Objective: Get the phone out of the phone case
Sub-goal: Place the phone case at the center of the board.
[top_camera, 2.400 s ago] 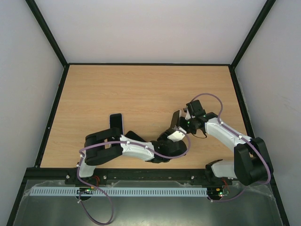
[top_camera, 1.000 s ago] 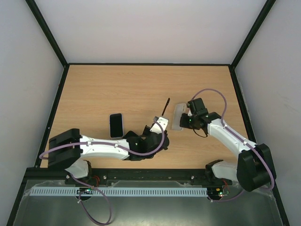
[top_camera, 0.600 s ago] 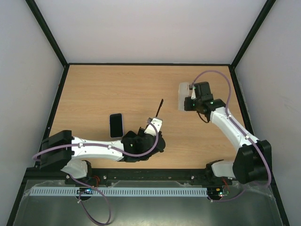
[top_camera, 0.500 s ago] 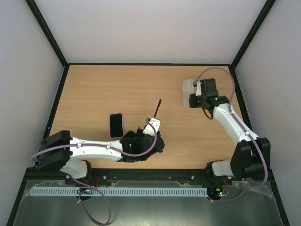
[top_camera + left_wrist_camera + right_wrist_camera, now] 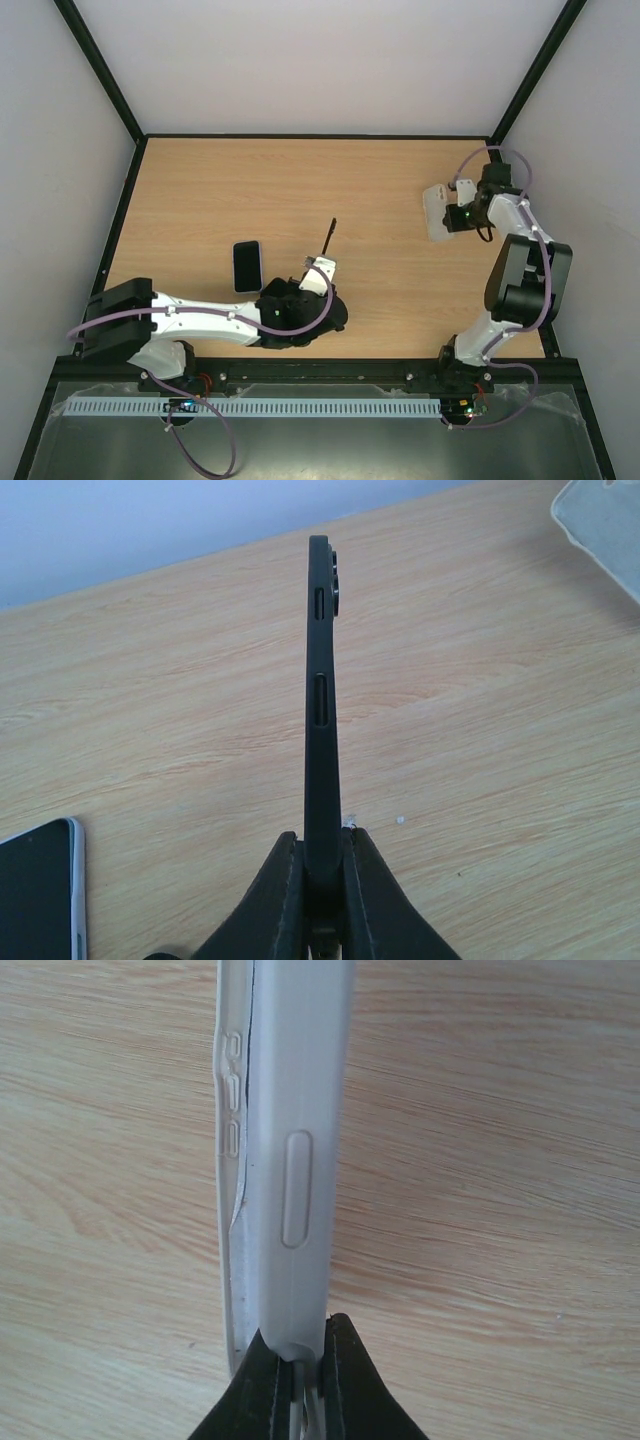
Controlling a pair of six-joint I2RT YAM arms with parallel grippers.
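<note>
My left gripper will next move outward and down, tilt the phone [image 5: 328,236] flatter and let it go, because the bare middle of the tabletop is below the gripper and farther outward.
My left gripper [image 5: 318,268] is shut on the phone [image 5: 328,236], a black slab held edge-on above the table's middle. In the left wrist view the phone [image 5: 322,700] stands upright between my fingers [image 5: 270,895], side buttons and camera bump showing. My right gripper [image 5: 455,215] is shut on the phone case [image 5: 436,211], pale lavender and empty, held over the far right of the table. In the right wrist view the case [image 5: 285,1150] rises edge-on from the gripper [image 5: 298,1360]. Its corner also shows in the left wrist view [image 5: 600,525].
Another black phone [image 5: 246,265] lies flat, screen up, left of my left gripper; its corner shows in the left wrist view [image 5: 38,890]. A black frame edges the wooden table [image 5: 300,180], with walls behind and at both sides.
The phone and case have come apart. My right gripper carried the empty case away to the far right. My left gripper drew the phone back left and toward me.
</note>
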